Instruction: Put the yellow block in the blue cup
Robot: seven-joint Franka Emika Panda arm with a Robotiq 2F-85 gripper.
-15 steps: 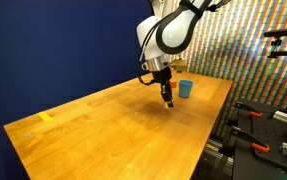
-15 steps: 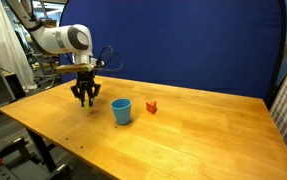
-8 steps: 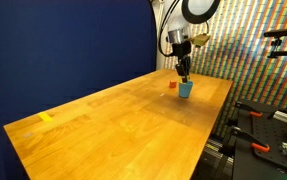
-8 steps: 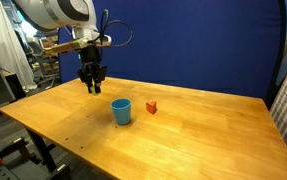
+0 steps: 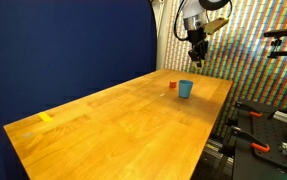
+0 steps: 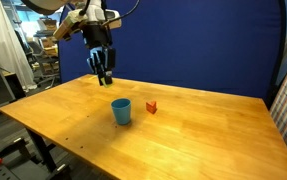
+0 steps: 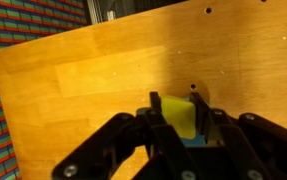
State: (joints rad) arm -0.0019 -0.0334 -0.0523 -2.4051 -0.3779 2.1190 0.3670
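Observation:
The yellow block [image 7: 177, 116] isn't over the blue cup yet, so the gripper will next move forward and a little down until it is over the blue cup's opening.
In the wrist view my gripper [image 7: 179, 115] is shut on the yellow block [image 7: 177, 116], which sits between the two black fingers. A sliver of the blue cup [image 7: 191, 139] shows just under the block. In both exterior views the gripper [image 5: 195, 55] [image 6: 104, 77] hangs high above the wooden table. The blue cup [image 5: 186, 89] [image 6: 121, 111] stands upright on the table, below the gripper and a little to one side. The block can be made out in the exterior views.
A small red-orange block [image 6: 152, 106] [image 5: 172, 85] lies on the table [image 6: 193, 130] beside the cup. A flat yellow tape strip [image 5: 47, 117] lies near one table corner. Equipment racks [image 5: 273, 110] stand past the table edge.
The gripper has risen from near table height to well above the table, with the block in it, and has moved over toward the cup. The cup and the red-orange block have not moved.

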